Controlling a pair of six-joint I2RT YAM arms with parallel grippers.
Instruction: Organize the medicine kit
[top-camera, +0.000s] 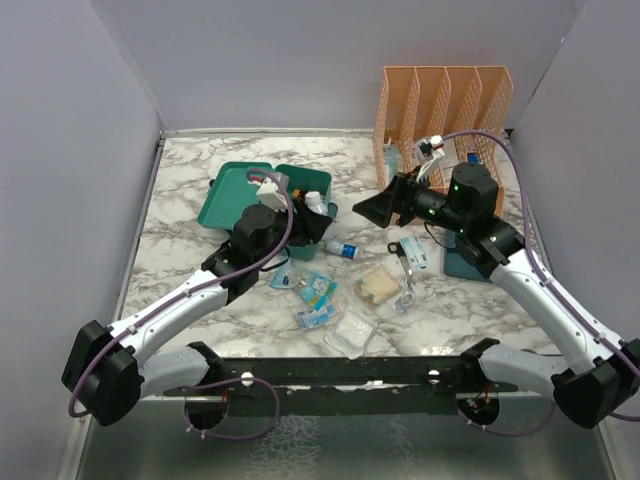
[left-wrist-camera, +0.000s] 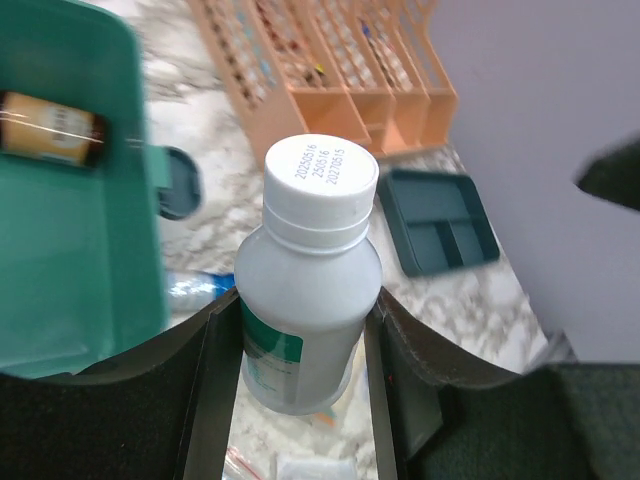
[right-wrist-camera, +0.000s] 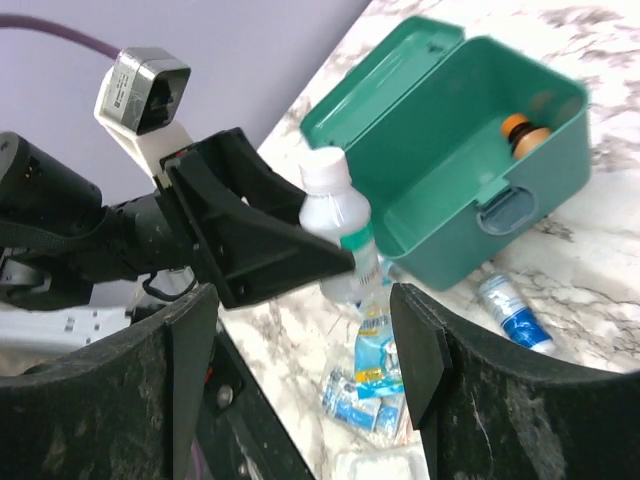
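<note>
The bottle should next move with my left gripper over the open teal medicine kit (top-camera: 235, 190), then go down beside the brown orange-capped one, where the bottom of the kit is empty.
The teal medicine kit (top-camera: 235, 190) stands open at the back left, lid laid flat. It also shows in the left wrist view (left-wrist-camera: 70, 220) and the right wrist view (right-wrist-camera: 470, 150), with a brown orange-capped bottle (right-wrist-camera: 525, 132) inside. My left gripper (top-camera: 312, 218) is shut on a white plastic bottle (left-wrist-camera: 305, 270) with a white cap and green label, held above the table just right of the kit's front. The bottle also shows in the right wrist view (right-wrist-camera: 338, 225). My right gripper (top-camera: 378, 208) is open and empty, raised right of the bottle.
An orange mesh file organizer (top-camera: 440, 110) stands at the back right. A dark-blue compartment tray (left-wrist-camera: 440, 220) lies before it. A blue-white tube (top-camera: 345, 249), several sachets (top-camera: 310, 290), a gauze pack (top-camera: 352, 332), a small box (top-camera: 420, 255) and a metal tool (top-camera: 405, 272) lie mid-table.
</note>
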